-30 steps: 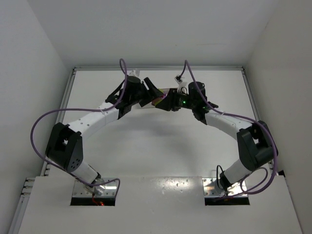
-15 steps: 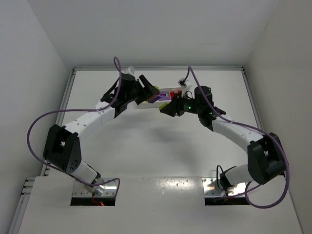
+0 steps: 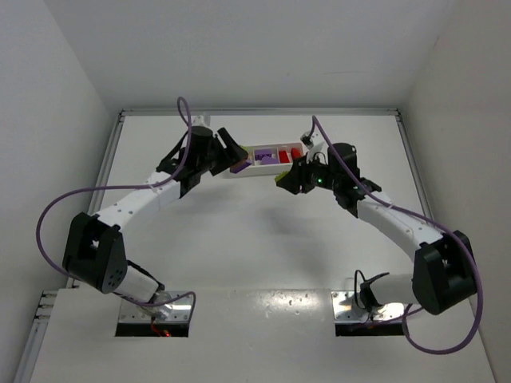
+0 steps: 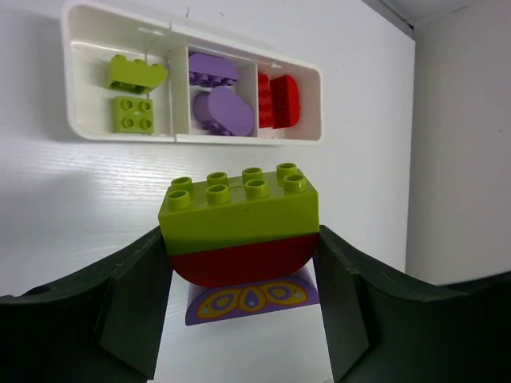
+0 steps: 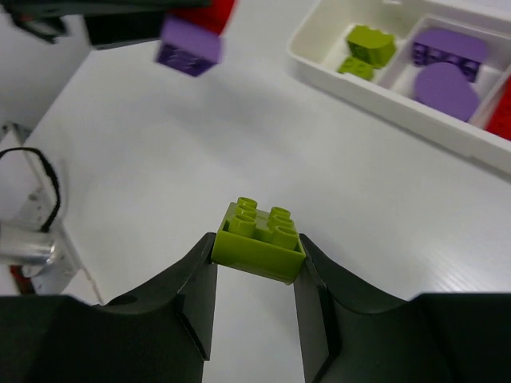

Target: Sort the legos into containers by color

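Observation:
My small green brick matches the green pair, so I should move my right gripper outward, to the left in the top view, and down into their section of the tray to let the brick go.
My left gripper [image 4: 239, 267] is shut on a stack of legos [image 4: 238, 219]: a lime green brick on top, a red half-round under it and a purple printed piece at the bottom. It holds the stack above the table, near the tray's left end [image 3: 237, 165]. My right gripper [image 5: 255, 259] is shut on a small lime green brick [image 5: 259, 239], in front of the tray [image 3: 281, 182]. The white tray [image 4: 120, 136] holds two green bricks [image 4: 136, 73] in its left compartment, two purple pieces [image 4: 223, 112] in the middle and red bricks [image 4: 278, 101] on the right.
The tray [image 3: 263, 169] lies at the back middle of the white table. In the right wrist view, the left gripper's stack [image 5: 188, 44] hangs at the upper left and the tray [image 5: 383, 104] sits at the upper right. White walls enclose the table.
The two grippers were together over the tray. They have pulled apart, the left one to the left and the right one to the right and nearer, and the tray now shows.

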Tool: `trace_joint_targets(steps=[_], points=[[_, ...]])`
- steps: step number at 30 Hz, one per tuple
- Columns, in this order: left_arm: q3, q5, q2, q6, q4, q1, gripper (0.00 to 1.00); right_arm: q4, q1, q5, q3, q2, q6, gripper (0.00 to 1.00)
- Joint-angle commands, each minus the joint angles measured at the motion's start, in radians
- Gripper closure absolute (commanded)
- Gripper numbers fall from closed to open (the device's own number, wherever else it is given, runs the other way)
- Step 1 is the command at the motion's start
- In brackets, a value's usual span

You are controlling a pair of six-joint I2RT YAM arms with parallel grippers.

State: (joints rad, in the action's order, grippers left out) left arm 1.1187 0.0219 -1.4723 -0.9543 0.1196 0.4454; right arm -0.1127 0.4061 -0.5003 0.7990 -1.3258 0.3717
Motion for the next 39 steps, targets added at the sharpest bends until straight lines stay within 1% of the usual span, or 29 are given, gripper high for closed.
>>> trace_joint_targets(steps=[1,4,6,7,9,10,12,13,14,15,17,18,20,22,24,25,27,30,31,33,34,37,39], points=[[-0.022,-0.046,0.07,0.054,-0.008,-0.003,1.0,-0.004,-0.035,0.072,0.075,-0.033,-0.063,1.0],[-0.031,-0.071,0.092,0.065,0.002,-0.014,1.0,-0.004,-0.044,0.036,0.167,-0.137,-0.063,1.0],[-0.04,-0.08,0.092,0.065,0.012,-0.059,1.0,-0.004,-0.021,0.011,0.242,-0.2,-0.073,1.0],[-0.04,-0.08,0.101,0.065,0.012,-0.076,1.0,-0.004,-0.021,-0.001,0.262,-0.263,-0.073,1.0],[-0.04,-0.059,0.101,0.055,0.021,-0.128,1.0,-0.016,-0.004,-0.013,0.331,-0.332,-0.059,1.0],[-0.04,-0.059,0.101,0.055,0.022,-0.143,1.0,-0.016,0.022,-0.014,0.359,-0.405,-0.059,1.0],[-0.04,-0.05,0.101,0.055,0.031,-0.186,1.0,-0.016,0.031,-0.023,0.446,-0.476,-0.027,1.0],[-0.04,-0.037,0.101,0.055,0.031,-0.21,1.0,-0.007,0.042,-0.023,0.501,-0.545,-0.007,1.0],[-0.04,-0.037,0.101,0.055,0.031,-0.211,1.0,-0.007,0.042,-0.023,0.528,-0.546,-0.007,1.0],[-0.049,-0.037,0.112,0.055,0.04,-0.232,1.0,-0.007,0.042,-0.023,0.552,-0.614,0.005,1.0],[-0.049,-0.027,0.112,0.055,0.04,-0.241,1.0,-0.007,0.051,-0.023,0.627,-0.676,0.006,1.0],[-0.059,-0.027,0.121,0.055,0.04,-0.257,1.0,-0.007,0.051,-0.012,0.65,-0.732,0.018,1.0],[-0.059,-0.014,0.121,0.055,0.04,-0.269,1.0,-0.007,0.051,-0.001,0.719,-0.777,0.032,1.0],[-0.059,-0.005,0.121,0.055,0.04,-0.28,1.0,-0.007,0.051,0.009,0.755,-0.811,0.032,1.0],[-0.068,0.006,0.121,0.055,0.04,-0.28,1.0,0.014,0.051,0.023,0.801,-0.854,0.032,0.96],[-0.068,0.006,0.121,0.055,0.04,-0.289,1.0,0.024,0.051,0.032,0.825,-0.877,0.032,0.9],[-0.068,0.006,0.112,0.055,0.04,-0.289,1.0,0.024,0.062,0.032,0.845,-0.888,0.023,0.85],[-0.068,0.015,0.101,0.055,0.04,-0.289,1.0,0.033,0.072,0.043,0.868,-0.917,0.013,0.63],[-0.068,0.024,0.101,0.055,0.04,-0.289,1.0,0.033,0.073,0.052,0.879,-0.917,0.013,0.53],[-0.068,0.024,0.101,0.055,0.04,-0.289,1.0,0.042,0.082,0.065,0.879,-0.926,0.003,0.41],[-0.068,0.035,0.101,0.055,0.04,-0.289,1.0,0.042,0.091,0.065,0.879,-0.915,0.003,0.29],[-0.068,0.035,0.092,0.055,0.031,-0.289,1.0,0.042,0.091,0.054,0.869,-0.886,-0.02,0.22],[-0.068,0.047,0.092,0.046,0.02,-0.289,1.0,0.033,0.091,0.025,0.838,-0.83,-0.02,0.22]])
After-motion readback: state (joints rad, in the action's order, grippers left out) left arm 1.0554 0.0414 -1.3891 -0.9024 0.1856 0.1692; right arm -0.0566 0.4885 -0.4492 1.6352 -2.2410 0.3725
